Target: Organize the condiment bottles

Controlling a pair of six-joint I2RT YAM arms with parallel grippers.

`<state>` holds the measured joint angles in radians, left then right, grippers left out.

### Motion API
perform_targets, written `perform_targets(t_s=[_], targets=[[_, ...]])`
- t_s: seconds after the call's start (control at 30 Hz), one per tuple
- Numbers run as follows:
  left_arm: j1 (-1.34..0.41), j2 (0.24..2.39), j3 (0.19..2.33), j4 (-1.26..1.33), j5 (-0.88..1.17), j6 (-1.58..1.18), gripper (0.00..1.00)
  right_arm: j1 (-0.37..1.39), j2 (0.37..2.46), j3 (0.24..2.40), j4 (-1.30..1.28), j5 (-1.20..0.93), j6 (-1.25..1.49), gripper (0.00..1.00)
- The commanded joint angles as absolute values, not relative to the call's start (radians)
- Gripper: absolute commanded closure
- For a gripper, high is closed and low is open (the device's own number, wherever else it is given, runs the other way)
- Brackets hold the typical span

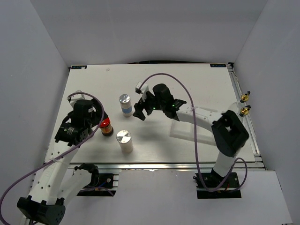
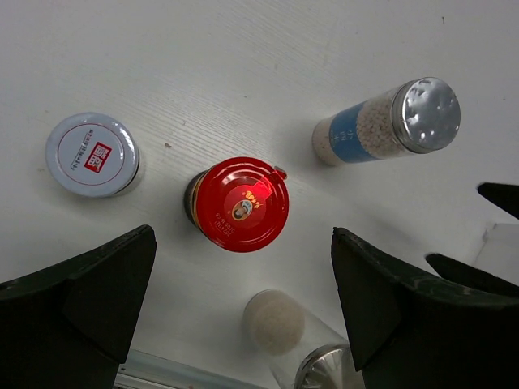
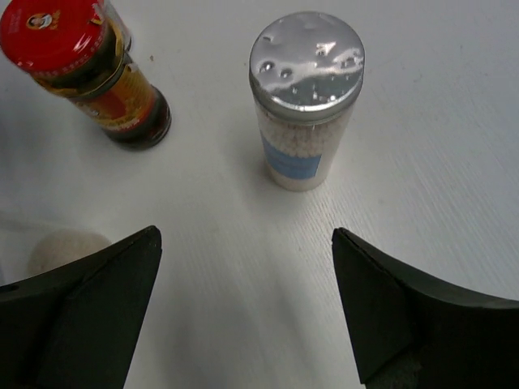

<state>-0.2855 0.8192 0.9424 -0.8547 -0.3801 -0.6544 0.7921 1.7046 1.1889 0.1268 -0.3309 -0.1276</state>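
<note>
My right gripper should go to the left in the top view next, around the blue-labelled shaker's upper part (image 1: 125, 102) (image 3: 305, 109). It stands clear ahead of the gripper's open fingers.
A red-lidded brown jar (image 1: 107, 126) stands at the table's left; in the left wrist view (image 2: 241, 203) it is just ahead of my open, empty left gripper (image 2: 242, 237), which hovers above it (image 1: 97, 120). A blue-labelled white shaker (image 1: 124, 104) stands behind it, and a second shaker (image 1: 124, 140) stands near the front. My right gripper (image 1: 140, 108) is open and empty, beside the blue-labelled shaker (image 3: 306, 89), which stands ahead of its jaws (image 3: 246, 237). A small white-lidded jar (image 2: 92, 154) shows in the left wrist view, and in part in the right wrist view, behind the red-lidded jar. Two gold-stoppered bottles (image 1: 243, 97) (image 1: 243, 110) stand at the far right edge.
A white tray (image 1: 183, 133) lies right of centre, mostly under the right arm. White walls enclose the table on the left, back and right. A metal rail (image 1: 154, 163) runs along the front edge, close to the near shaker.
</note>
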Motion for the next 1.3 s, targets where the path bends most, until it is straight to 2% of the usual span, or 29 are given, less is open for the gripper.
perform_targets(t_s=[0.0, 0.23, 0.4, 0.5, 0.57, 0.6, 0.63, 0.73, 0.83, 1.0, 1.17, 1.27], targets=[[-0.288, 0.837, 0.957, -0.818, -0.331, -0.643, 0.02, 0.811, 1.801, 1.297, 0.295, -0.344, -0.107, 0.11], [-0.288, 0.884, 0.962, -0.818, -0.334, -0.604, 0.02, 0.825, 2.081, 1.592, 0.221, -0.367, -0.169, 0.11], [-0.288, 0.885, 0.976, -0.819, -0.354, -0.586, 0.02, 0.844, 2.204, 1.756, 0.199, -0.316, -0.143, 0.11], [-0.288, 0.894, 0.985, -0.828, -0.354, -0.578, 0.02, 0.854, 2.224, 1.766, 0.239, -0.275, -0.124, 0.23], [-0.288, 0.885, 0.985, -0.83, -0.365, -0.577, 0.02, 0.864, 2.212, 1.752, 0.264, -0.264, -0.127, 0.34], [-0.288, 0.879, 0.985, -0.83, -0.37, -0.577, 0.02, 0.867, 2.204, 1.746, 0.264, -0.235, -0.127, 0.43], [-0.288, 0.873, 0.983, -0.828, -0.374, -0.577, 0.02, 0.873, 2.18, 1.74, 0.262, -0.22, -0.126, 0.65], [-0.288, 0.856, 0.985, -0.818, -0.374, -0.572, 0.02, 0.873, 2.093, 1.695, 0.27, -0.186, -0.101, 0.82], [-0.288, 0.847, 0.973, -0.778, -0.362, -0.574, 0.02, 0.87, 1.97, 1.643, 0.27, -0.155, -0.078, 0.9], [-0.288, 0.853, 0.962, -0.678, -0.301, -0.56, 0.02, 0.853, 1.697, 1.548, 0.109, 0.048, -0.048, 0.94], [-0.29, 0.877, 0.93, -0.562, -0.226, -0.558, 0.02, 0.787, 1.409, 1.227, -0.007, 0.297, 0.066, 0.95], [-0.29, 0.92, 0.923, -0.52, -0.163, -0.563, 0.02, 0.743, 1.244, 1.106, -0.167, 0.432, 0.167, 0.95]])
